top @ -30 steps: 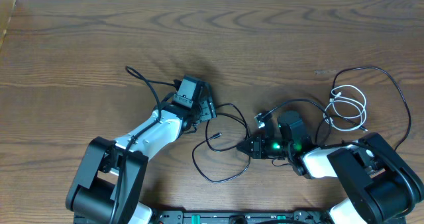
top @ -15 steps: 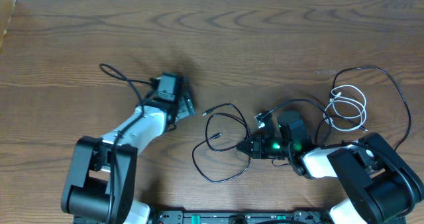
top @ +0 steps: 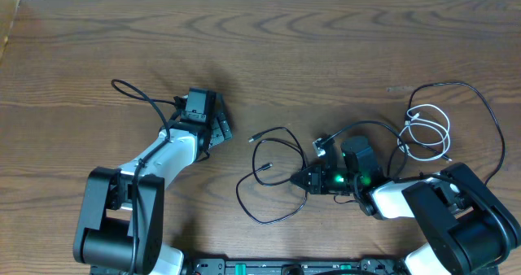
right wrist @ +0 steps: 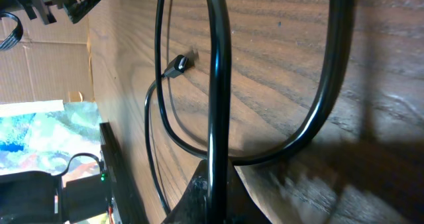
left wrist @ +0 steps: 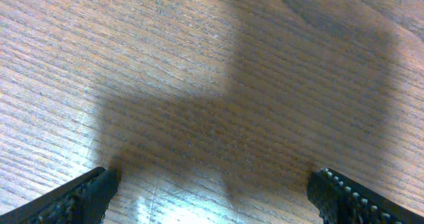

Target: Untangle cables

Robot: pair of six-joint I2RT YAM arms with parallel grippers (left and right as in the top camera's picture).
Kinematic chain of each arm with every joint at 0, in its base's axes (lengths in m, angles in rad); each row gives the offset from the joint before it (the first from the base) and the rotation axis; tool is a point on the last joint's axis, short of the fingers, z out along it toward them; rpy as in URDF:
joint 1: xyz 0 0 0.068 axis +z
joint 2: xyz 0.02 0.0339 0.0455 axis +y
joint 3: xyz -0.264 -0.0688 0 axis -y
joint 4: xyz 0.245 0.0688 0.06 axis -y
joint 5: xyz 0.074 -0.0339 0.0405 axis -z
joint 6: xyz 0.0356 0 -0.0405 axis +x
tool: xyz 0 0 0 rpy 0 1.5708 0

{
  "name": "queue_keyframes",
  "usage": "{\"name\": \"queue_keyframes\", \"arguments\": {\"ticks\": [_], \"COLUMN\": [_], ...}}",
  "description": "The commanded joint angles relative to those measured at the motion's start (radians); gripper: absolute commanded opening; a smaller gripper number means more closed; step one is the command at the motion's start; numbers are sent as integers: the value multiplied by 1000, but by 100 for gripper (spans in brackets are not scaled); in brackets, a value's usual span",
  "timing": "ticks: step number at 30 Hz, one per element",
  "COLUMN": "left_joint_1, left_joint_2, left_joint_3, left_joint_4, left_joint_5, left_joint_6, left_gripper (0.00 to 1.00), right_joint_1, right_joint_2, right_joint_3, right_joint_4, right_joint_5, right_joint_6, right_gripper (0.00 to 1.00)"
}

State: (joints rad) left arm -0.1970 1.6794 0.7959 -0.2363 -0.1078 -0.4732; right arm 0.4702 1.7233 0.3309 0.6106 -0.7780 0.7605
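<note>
The black cable's loose loops lie across the middle of the table. My right gripper should next carry the piece of black cable up, outward and toward the coiled white cable and let it go there.
The long black cable lies in loose loops at the table's middle, and it runs right past the coiled white cable. My right gripper is low on the table and shut on a strand of the black cable. In the right wrist view the strand runs straight into the jaws, and a small plug lies beyond. My left gripper is open and empty, left of the loops. The left wrist view shows its fingertips wide apart over bare wood.
The left arm's own thick black wire arches out to the left of its wrist. A wide black loop reaches toward the table's right edge. The wooden table stretches bare toward the back.
My left gripper has moved left, away from the black cable's loops, and one cable end now lies free on the wood. The right arm has not moved.
</note>
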Motion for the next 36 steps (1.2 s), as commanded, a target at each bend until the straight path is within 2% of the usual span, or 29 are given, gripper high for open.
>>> {"name": "queue_keyframes", "arguments": {"ticks": [1, 8, 12, 15, 18, 23, 26, 30, 36], "left_joint_1": [8, 8, 8, 8, 8, 8, 8, 8, 8], "left_joint_2": [54, 54, 54, 54, 54, 54, 54, 54, 54], "left_joint_3": [-47, -47, -47, -47, -47, -47, -47, -47, -47], "left_joint_4": [-28, -27, -27, -27, -27, -27, -27, -27, -27], "left_joint_5": [55, 55, 55, 55, 55, 55, 55, 55, 55], "left_joint_6": [-18, -18, -18, -18, -18, -18, -18, -18, -18], "left_gripper": [98, 98, 98, 98, 98, 98, 98, 98, 98], "right_joint_1": [16, 16, 16, 16, 16, 16, 16, 16, 15], "right_joint_2": [10, -3, -85, -193, -303, -422, -449, -458, -459], "right_joint_3": [-7, 2, 36, 104, 214, 443, 558, 657, 853], "right_joint_4": [3, -19, -154, -380, -705, -1215, -1378, -1450, -1472], "right_joint_5": [-11, -61, -69, -65, 11, 314, 500, 667, 632], "right_joint_6": [-17, 17, 11, -68, -195, -358, -401, -404, -461], "right_gripper": [1, 1, 1, 1, 1, 1, 1, 1, 1]}}
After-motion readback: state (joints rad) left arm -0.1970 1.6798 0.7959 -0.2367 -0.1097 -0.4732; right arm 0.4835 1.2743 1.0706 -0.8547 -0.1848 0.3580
